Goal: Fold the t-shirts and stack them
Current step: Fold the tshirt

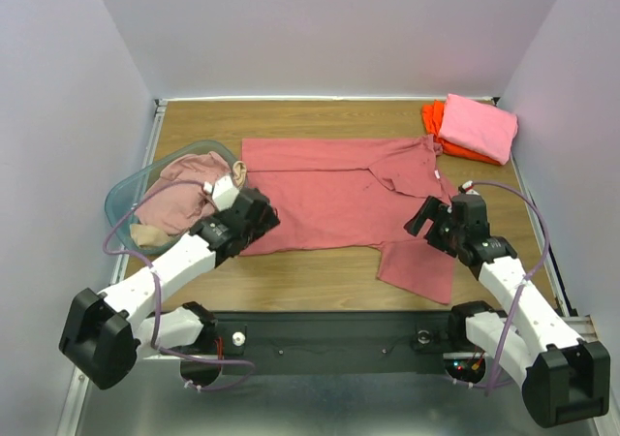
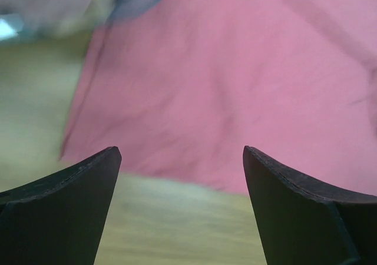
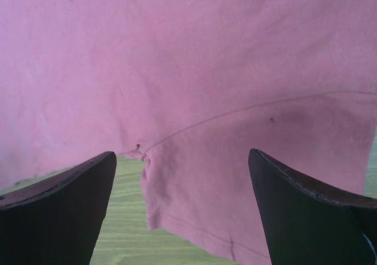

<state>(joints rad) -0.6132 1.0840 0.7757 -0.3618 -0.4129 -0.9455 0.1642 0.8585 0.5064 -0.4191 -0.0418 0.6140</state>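
Note:
My left gripper is above the shirt's near hem corner [image 1: 243,253] [image 2: 66,155], and that corner is still outside its fingers. It will move down, back and toward the basket onto the corner next.
A large salmon-red t-shirt [image 1: 339,194] lies spread flat across the middle of the table, one sleeve [image 1: 418,266] reaching toward the near edge. My left gripper [image 1: 262,213] is open and empty, hovering at the shirt's near left corner; the left wrist view shows that shirt [image 2: 235,82] ahead of the spread jaws. My right gripper [image 1: 424,218] is open and empty above the near right sleeve, and the right wrist view shows the sleeve and armpit seam [image 3: 194,176] between the jaws. A folded bright pink t-shirt [image 1: 480,126] lies on a folded orange one [image 1: 433,118] at the far right.
A translucent blue-green basket [image 1: 131,192] at the left holds crumpled pale pink [image 1: 189,189] and beige shirts [image 1: 145,234]. The wooden table [image 1: 310,279] has metal rails along its sides, and lilac walls close it in.

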